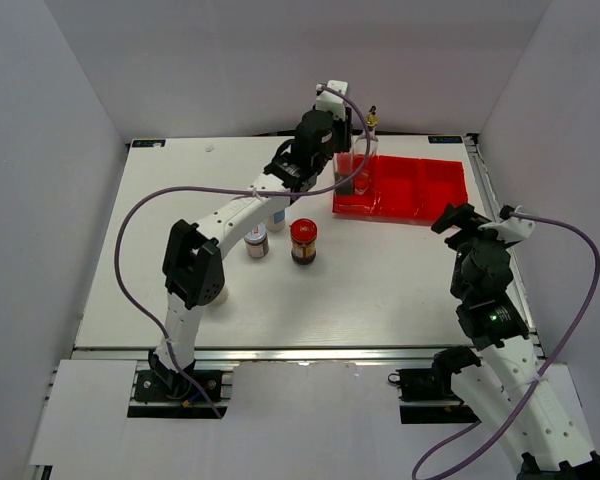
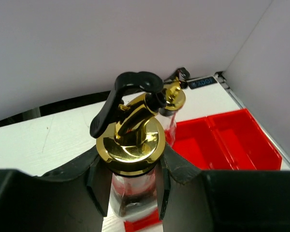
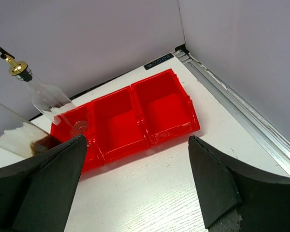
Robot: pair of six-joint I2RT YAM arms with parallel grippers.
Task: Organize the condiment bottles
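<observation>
My left gripper is to go down and to the right in the top view next and release the bottle in the near part of the red tray's section, because another bottle stands behind.
My left gripper (image 2: 131, 193) is shut on a tall clear glass bottle (image 2: 134, 159) with a gold pourer and black lever, gripping it just under the cap. It holds the bottle (image 1: 346, 172) upright at the left compartment of the red tray (image 1: 420, 190). Whether its base rests there I cannot tell. A second gold-pourer bottle (image 1: 369, 135) stands just behind it in that compartment, and it also shows as the far bottle (image 2: 173, 99) and as the bottle (image 3: 43, 96). A red-lidded dark jar (image 1: 303, 241), a silver-lidded jar (image 1: 257, 241) and a white shaker (image 1: 276, 218) stand on the table. My right gripper (image 3: 135, 183) is open and holds nothing.
The tray's middle compartment (image 3: 117, 118) and right compartment (image 3: 164, 104) hold nothing. White enclosure walls close in at the back and sides, and a metal rail (image 3: 241, 108) runs along the table's right edge. My left arm (image 1: 230, 215) stretches across the table above the shaker.
</observation>
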